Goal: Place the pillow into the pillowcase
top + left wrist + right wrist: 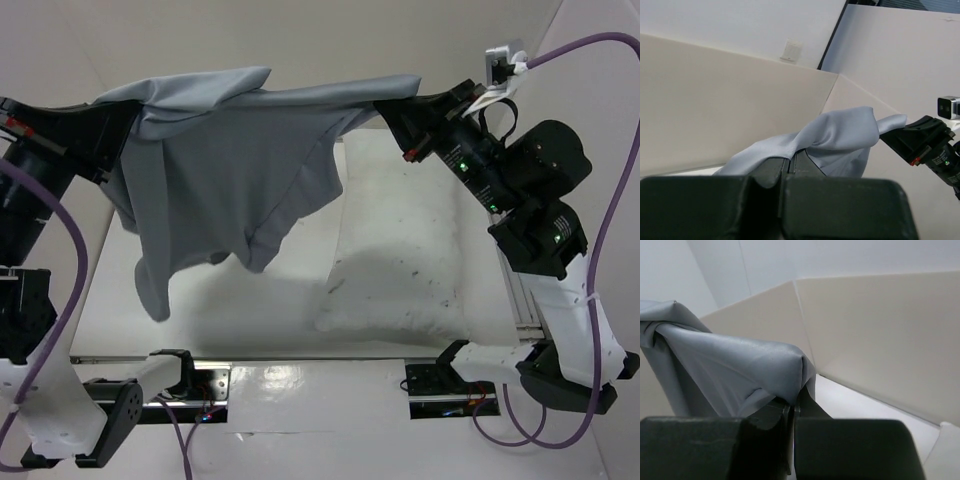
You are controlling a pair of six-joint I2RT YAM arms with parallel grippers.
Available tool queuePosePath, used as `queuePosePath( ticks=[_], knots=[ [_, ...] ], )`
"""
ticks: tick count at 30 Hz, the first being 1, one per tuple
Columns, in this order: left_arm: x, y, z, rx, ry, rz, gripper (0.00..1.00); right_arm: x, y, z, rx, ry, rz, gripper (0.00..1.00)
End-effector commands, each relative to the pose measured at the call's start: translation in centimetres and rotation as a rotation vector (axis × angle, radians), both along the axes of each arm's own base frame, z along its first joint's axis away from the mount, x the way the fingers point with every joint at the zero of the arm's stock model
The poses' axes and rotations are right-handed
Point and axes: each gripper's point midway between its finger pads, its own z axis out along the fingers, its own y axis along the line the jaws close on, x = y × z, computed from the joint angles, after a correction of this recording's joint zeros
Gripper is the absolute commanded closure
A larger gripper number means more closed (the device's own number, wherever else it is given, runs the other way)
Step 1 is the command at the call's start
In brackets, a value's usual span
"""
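Observation:
I next need to lower my left gripper outward toward the back panel and let go of the stretched pillowcase on the bare tabletop beside the pillow. The pillowcase still hangs below my gripper.
The grey pillowcase [230, 170] hangs in the air, stretched between my two grippers, its lower folds drooping toward the table's left half. My left gripper [118, 125] is shut on its left top corner; in the left wrist view the cloth [835, 135] bunches out of the closed gripper [790, 161]. My right gripper [385, 112] is shut on its right top corner; in the right wrist view the cloth [740, 370] drapes over the closed gripper [794, 402]. The white speckled pillow [400, 270] lies flat on the table, below and right of the hanging cloth.
The white table [200, 310] is walled by cream panels at the back and sides [875, 340]. An aluminium rail [520, 290] runs along the right edge. The arm bases and purple cables [60, 290] sit at the near edge.

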Motion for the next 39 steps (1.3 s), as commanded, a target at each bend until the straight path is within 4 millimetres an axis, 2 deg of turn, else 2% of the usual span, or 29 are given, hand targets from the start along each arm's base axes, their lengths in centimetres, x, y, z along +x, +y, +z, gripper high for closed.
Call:
queuePosePath(
  ticks=[1, 4, 5, 7, 8, 9, 10, 11, 13, 14, 15, 17, 18, 19, 20, 21, 22, 25, 26, 27, 28, 30, 31, 32, 33, 34, 36, 37, 39],
  knots=[
    [-2.9, 1.6, 3.9, -0.052, -0.16, 0.094, 1.0, -1.2, -4.0, 4.2, 0.11, -0.103, -0.12, 1.0],
    [-0.2, 2.1, 2.6, -0.063, -0.102, 0.116, 1.0, 1.7, -3.8, 2.6, 0.074, -0.062, -0.21, 1.0],
    [1.0, 2.2, 2.1, -0.051, -0.088, 0.122, 1.0, 4.0, -3.2, 1.7, 0.052, -0.036, -0.259, 1.0],
    [5.8, 2.5, -0.6, -0.039, 0.012, 0.13, 1.0, 6.8, -2.5, 0.8, -0.002, -0.028, -0.329, 1.0],
    [7.7, 2.7, -1.4, -0.029, 0.038, 0.134, 1.0, 10.3, -1.0, -1.8, -0.056, 0.026, -0.381, 1.0],
    [9.4, 2.8, -2.2, -0.029, 0.067, 0.135, 1.0, 12.2, -0.8, -2.6, -0.078, 0.036, -0.412, 1.0],
    [13.3, 2.8, -4.9, -0.024, 0.15, 0.124, 1.0, 14.9, -1.8, -4.0, -0.093, 0.062, -0.458, 1.0],
    [15.2, 3.0, -6.1, -0.016, 0.181, 0.127, 1.0, 18.2, -0.4, -6.2, -0.123, 0.09, -0.414, 1.0],
    [19.2, 3.8, -9.2, -0.014, 0.261, 0.164, 1.0, 22.5, -1.7, -8.7, -0.108, 0.134, -0.417, 1.0],
    [22.4, 4.4, -11.7, -0.005, 0.32, 0.187, 1.0, 24.3, -1.2, -10.3, -0.125, 0.148, -0.409, 1.0],
    [24.0, 4.8, -13.0, 0.005, 0.35, 0.204, 1.0, 27.6, -0.1, -13.6, -0.154, 0.186, -0.403, 1.0],
    [27.3, 5.9, -16.4, 0.015, 0.421, 0.257, 0.97, 31.0, 0.6, -17.3, -0.185, 0.232, -0.406, 1.0],
    [29.9, 6.0, -19.1, 0.019, 0.476, 0.256, 0.8, 33.9, 1.9, -20.7, -0.206, 0.279, -0.377, 1.0],
    [31.3, 6.7, -21.0, 0.028, 0.514, 0.269, 0.31, 35.4, 2.3, -22.5, -0.214, 0.307, -0.363, 1.0],
    [32.0, 6.2, -22.0, 0.034, 0.551, 0.233, 0.15, 36.8, 2.4, -24.3, -0.223, 0.339, -0.355, 0.93],
    [32.8, 6.6, -23.3, 0.034, 0.599, 0.226, 0.08, 38.4, 3.3, -27.6, -0.263, 0.403, -0.333, 0.51],
    [34.6, 7.3, -26.7, 0.043, 0.69, 0.232, 0.04, 38.7, 3.7, -28.6, -0.281, 0.432, -0.32, 0.28],
    [34.2, 7.1, -28.6, 0.059, 0.78, 0.216, 0.0, 37.8, 2.8, -30.7, -0.321, 0.522, -0.347, 0.08],
    [33.0, 7.0, -27.8, 0.071, 0.764, 0.217, 0.0, 36.9, 3.0, -30.7, -0.325, 0.524, -0.348, 0.08],
    [32.2, 7.1, -30.1, 0.084, 0.82, 0.222, 0.0, 35.4, 2.4, -36.0, -0.383, 0.62, -0.343, 0.06],
    [31.4, 7.1, -30.3, 0.085, 0.825, 0.222, 0.02, 33.5, 2.4, -31.1, -0.329, 0.524, -0.337, 0.06],
    [28.1, 6.8, -32.3, 0.101, 0.877, 0.217, 0.08, 30.8, 2.5, -31.2, -0.332, 0.54, -0.303, 0.05],
    [26.9, 6.0, -33.0, 0.117, 0.885, 0.19, 0.21, 28.6, 1.4, -31.8, -0.35, 0.59, -0.311, 0.05],
    [25.5, 5.3, -33.9, 0.121, 0.907, 0.167, 0.32, 27.0, 2.0, -32.3, -0.372, 0.613, -0.292, 0.05],
    [23.6, 4.4, -37.6, 0.139, 0.989, 0.125, 0.44, 25.3, 2.8, -32.8, -0.387, 0.639, -0.258, 0.08],
    [21.6, 3.3, -37.1, 0.151, 0.971, 0.103, 0.59, 22.4, 3.1, -33.9, -0.416, 0.678, -0.206, 0.11],
    [18.5, 1.8, -40.0, 0.167, 1.05, 0.056, 0.6, 18.9, 4.6, -34.9, -0.439, 0.696, -0.141, 0.16],
    [16.2, 1.5, -43.7, 0.176, 1.15, 0.038, 0.6, 15.8, 6.3, -37.4, -0.489, 0.742, -0.084, 0.16],
    [13.6, 1.7, -45.5, 0.156, 1.198, 0.078, 0.45, 11.9, 7.9, -38.0, -0.519, 0.777, -0.013, 0.09]
  ],
)
